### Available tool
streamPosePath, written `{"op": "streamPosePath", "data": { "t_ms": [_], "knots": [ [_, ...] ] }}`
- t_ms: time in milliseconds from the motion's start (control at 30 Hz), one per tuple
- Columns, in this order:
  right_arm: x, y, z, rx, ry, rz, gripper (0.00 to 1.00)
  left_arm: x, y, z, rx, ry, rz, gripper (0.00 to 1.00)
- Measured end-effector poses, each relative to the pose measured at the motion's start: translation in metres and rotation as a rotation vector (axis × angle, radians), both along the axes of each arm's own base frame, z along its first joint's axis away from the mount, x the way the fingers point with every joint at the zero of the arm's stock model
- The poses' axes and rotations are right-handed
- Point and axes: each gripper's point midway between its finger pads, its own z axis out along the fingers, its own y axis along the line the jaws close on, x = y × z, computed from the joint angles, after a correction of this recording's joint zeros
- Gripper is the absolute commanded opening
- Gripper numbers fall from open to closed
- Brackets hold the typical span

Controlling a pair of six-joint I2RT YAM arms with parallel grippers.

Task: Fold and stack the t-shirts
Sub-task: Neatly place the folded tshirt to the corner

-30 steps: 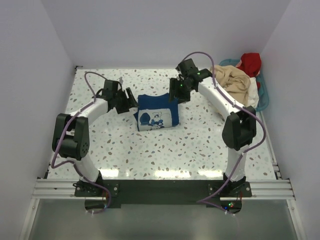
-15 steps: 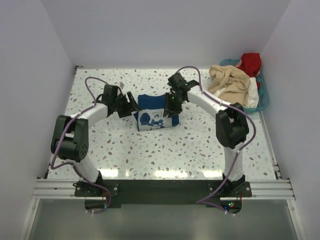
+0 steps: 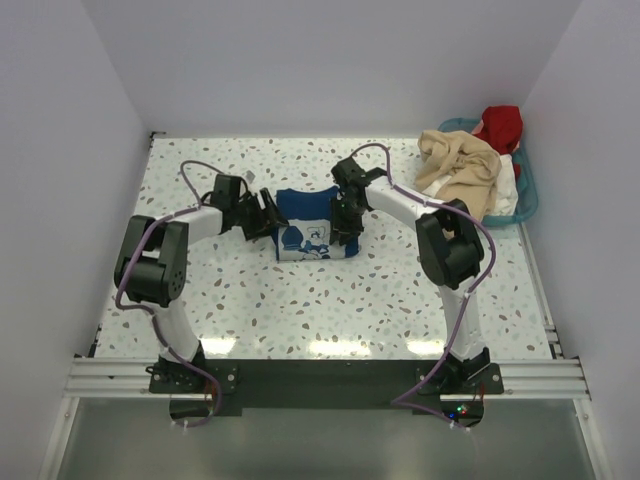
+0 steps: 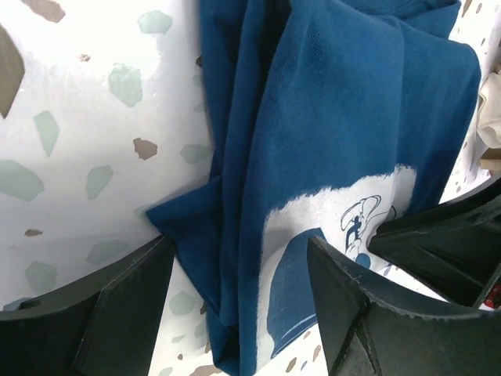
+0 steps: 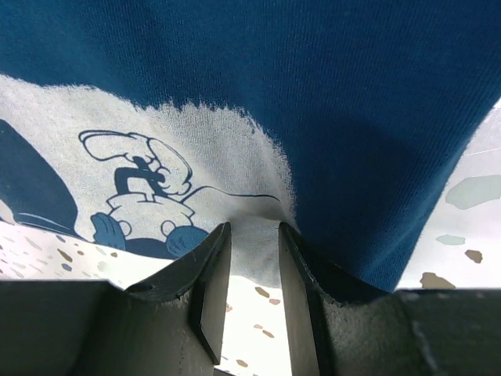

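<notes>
The navy t-shirt's bunched fold lies below my left gripper and to its right in the top view. My left gripper lowers that way onto the fold next, then closes.
A navy t-shirt with a white printed graphic lies folded on the speckled table, mid-back. My left gripper is at its left edge. In the left wrist view the gripper is open wide, its fingers straddling the shirt's bunched left fold. My right gripper is at the shirt's right side. In the right wrist view it is nearly closed, with the white printed hem pinched between its fingertips. Beige, red and white t-shirts are heaped at the back right.
A teal basket at the table's back right corner holds the heaped shirts. White walls close in the left, back and right sides. The arm bases stand on a black rail at the near edge.
Both arms have swung inward and down to the navy shirt: the left gripper has come to its left edge, and the right gripper has come from behind onto its right side.
</notes>
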Motion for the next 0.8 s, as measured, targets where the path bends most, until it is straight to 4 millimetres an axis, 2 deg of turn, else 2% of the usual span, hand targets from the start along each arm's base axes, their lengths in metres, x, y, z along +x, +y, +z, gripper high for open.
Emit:
{"op": "streamPosePath", "data": {
  "t_ms": [367,533,633,667,733,767,800],
  "knots": [
    [0.0,0.0,0.0,0.0,0.0,0.001,0.35,0.013,-0.019,0.0,-0.026,-0.05,-0.042,0.74],
    [0.0,0.0,0.0,0.001,-0.001,0.001,0.35,0.015,-0.034,-0.001,-0.05,-0.064,-0.061,0.67],
    [0.0,0.0,0.0,0.001,-0.001,0.001,0.35,0.014,-0.041,-0.004,-0.064,-0.061,-0.066,0.48],
    [0.0,0.0,0.0,0.001,-0.001,0.001,0.36,0.014,-0.042,-0.007,-0.067,-0.056,-0.067,0.35],
    [0.0,0.0,0.0,0.001,-0.001,0.001,0.39,0.012,-0.043,-0.013,-0.065,-0.039,-0.064,0.2],
    [0.0,0.0,0.0,0.001,0.0,0.001,0.41,0.012,-0.043,-0.016,-0.065,-0.031,-0.062,0.08],
    [0.0,0.0,0.0,0.002,-0.001,0.002,0.44,0.012,-0.044,-0.017,-0.065,-0.024,-0.06,0.03]
  ]
}}
